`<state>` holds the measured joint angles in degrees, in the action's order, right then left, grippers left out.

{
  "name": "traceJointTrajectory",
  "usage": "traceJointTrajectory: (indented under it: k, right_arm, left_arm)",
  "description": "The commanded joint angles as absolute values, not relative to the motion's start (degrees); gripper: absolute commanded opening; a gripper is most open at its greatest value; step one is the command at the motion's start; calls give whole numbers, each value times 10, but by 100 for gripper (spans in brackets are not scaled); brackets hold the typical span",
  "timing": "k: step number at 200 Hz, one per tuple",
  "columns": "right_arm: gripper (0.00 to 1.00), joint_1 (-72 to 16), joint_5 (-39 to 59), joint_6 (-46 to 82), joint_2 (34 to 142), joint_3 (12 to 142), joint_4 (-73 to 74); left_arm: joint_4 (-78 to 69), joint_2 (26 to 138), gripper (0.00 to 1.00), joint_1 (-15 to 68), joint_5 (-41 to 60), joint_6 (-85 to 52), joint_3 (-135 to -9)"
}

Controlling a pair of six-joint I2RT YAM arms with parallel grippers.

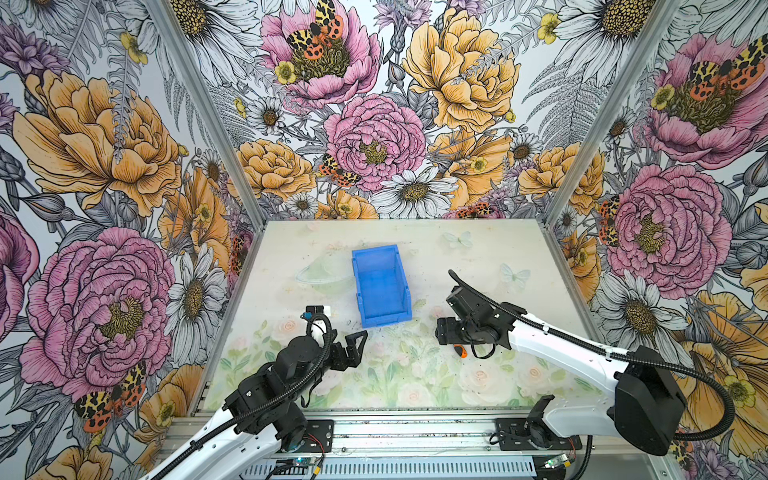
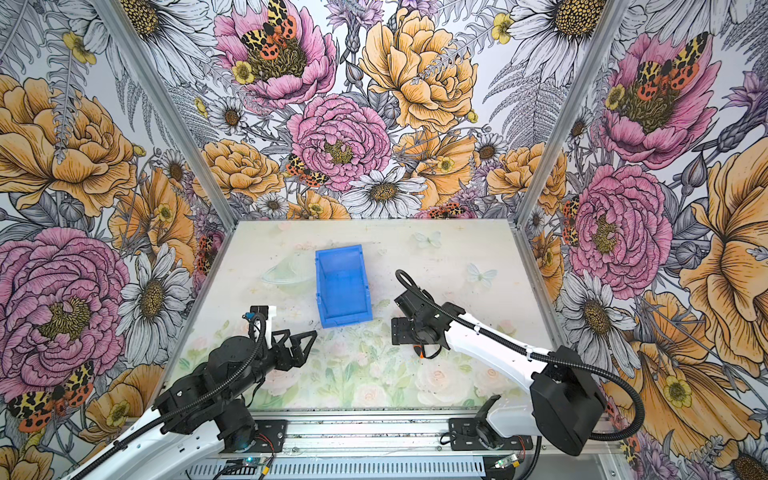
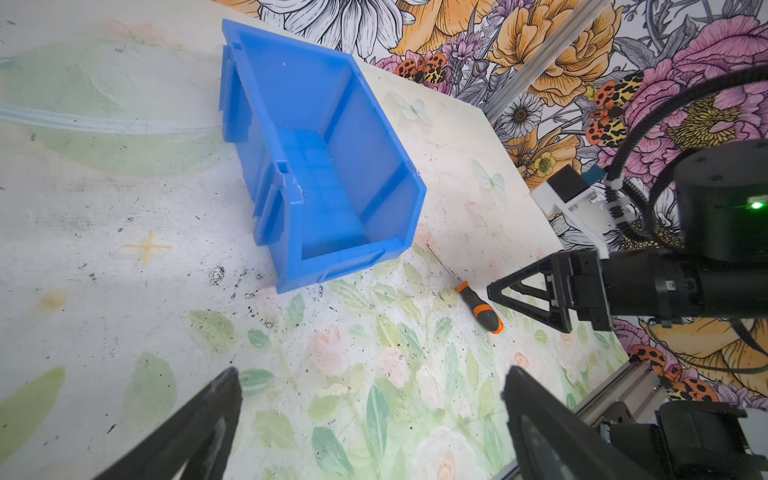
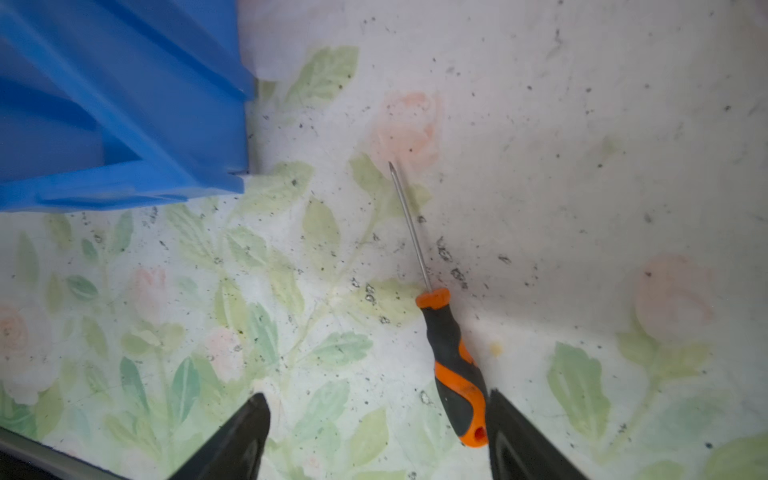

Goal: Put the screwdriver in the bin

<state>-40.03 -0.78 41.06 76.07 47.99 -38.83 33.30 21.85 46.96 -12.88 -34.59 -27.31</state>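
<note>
The handle is off-centre, near the finger farther from the bin, so I will move my right gripper that way, lower it and close it on the handle's middle (image 4: pixel 457 370).
The screwdriver (image 4: pixel 453 365), with an orange-and-black handle and a thin metal shaft, lies flat on the table just right of the blue bin (image 1: pixel 380 291), its tip pointing toward the bin's near corner. My right gripper (image 4: pixel 376 399) hangs open over it. The handle lies between the jaws, close against one finger (image 4: pixel 515 432), and is not gripped. In both top views only the orange butt (image 1: pixel 460 350) (image 2: pixel 422 353) shows under the right wrist. The bin (image 3: pixel 324 178) is empty. My left gripper (image 3: pixel 372 374) stands open, low and left of the bin (image 2: pixel 343 286), holding nothing.
The floral table mat (image 1: pixel 415 386) is speckled with dark marks. Patterned walls enclose the table on three sides, and a metal rail (image 1: pixel 374 432) runs along the front edge. The right arm (image 3: pixel 665 286) reaches in beside the screwdriver (image 3: pixel 478 305).
</note>
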Motion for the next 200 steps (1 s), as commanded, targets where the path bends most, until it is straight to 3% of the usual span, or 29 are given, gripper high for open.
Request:
traceJointTrajectory:
  k: [1, 63, 108, 200]
  right_arm:
    - [87, -383, -21, 396, 768, 475, -384]
    - [87, -330, -16, 322, 840, 472, -362]
    - [78, -318, -5, 317, 878, 452, -334]
    - [14, -318, -18, 336, 869, 398, -308]
  left_arm:
    - [329, 219, 98, 466, -127, -346, -265]
    - [327, 217, 99, 466, -125, -345, -264]
    - [324, 219, 99, 466, -124, -345, -262]
    - [322, 225, 99, 464, -125, -348, -258]
